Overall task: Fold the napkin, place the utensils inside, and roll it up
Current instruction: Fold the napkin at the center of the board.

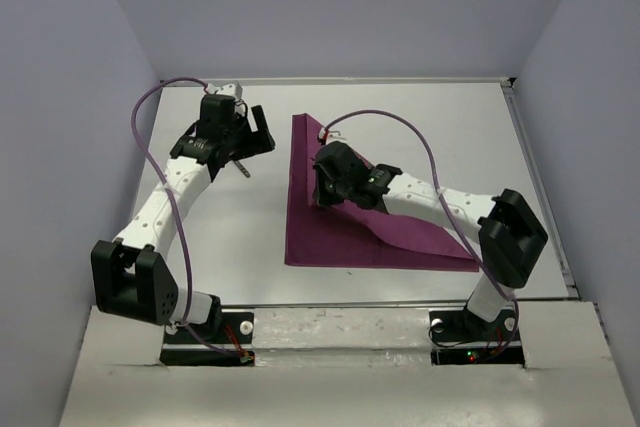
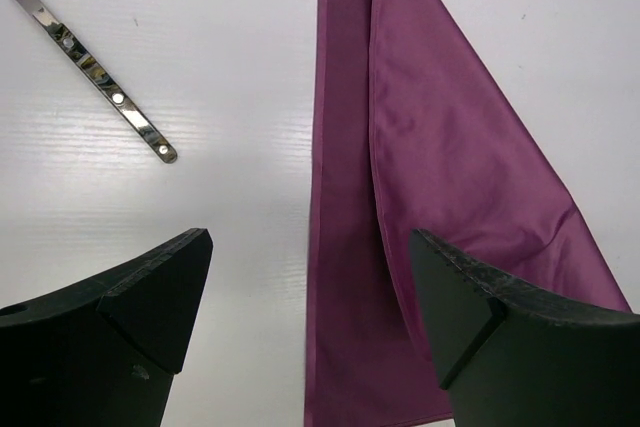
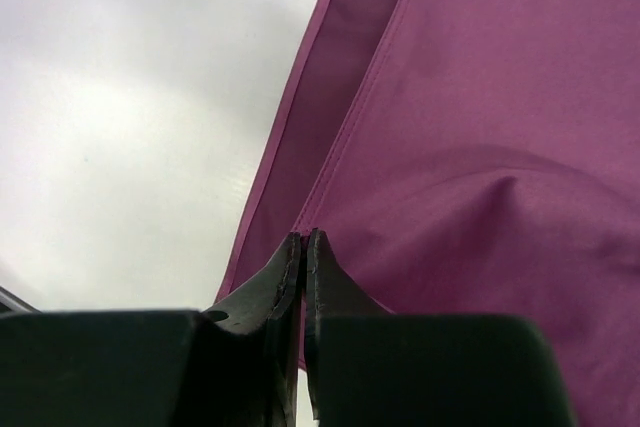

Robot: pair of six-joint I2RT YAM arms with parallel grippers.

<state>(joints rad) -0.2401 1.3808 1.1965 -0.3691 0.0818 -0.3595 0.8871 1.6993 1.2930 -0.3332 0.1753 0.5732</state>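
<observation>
I will pull the upper layer's pinched edge back and left in the top view with my right gripper to the lower layer's uncovered corner (image 1: 290,260) and release it.
The plum napkin (image 1: 330,237) lies folded into a triangle in the middle of the table, its straight edge on the left. My right gripper (image 1: 322,192) is over its left part, shut on the napkin, pinching the edge of the upper layer (image 3: 480,97) between its tips (image 3: 303,237). The cloth bulges slightly beside the pinch. My left gripper (image 1: 255,127) hangs open to the left of the napkin, empty; its fingers straddle the napkin's left edge (image 2: 345,247) from above. One grey metal utensil (image 2: 100,82) lies on the bare table left of the napkin, and its handle end (image 1: 243,169) shows below the left gripper.
Purple cables (image 1: 150,162) loop along both arms. Pale walls enclose the table on the left, back and right. The table's right rim (image 1: 540,187) runs close to the right arm's elbow. The arm bases (image 1: 340,347) sit at the near edge.
</observation>
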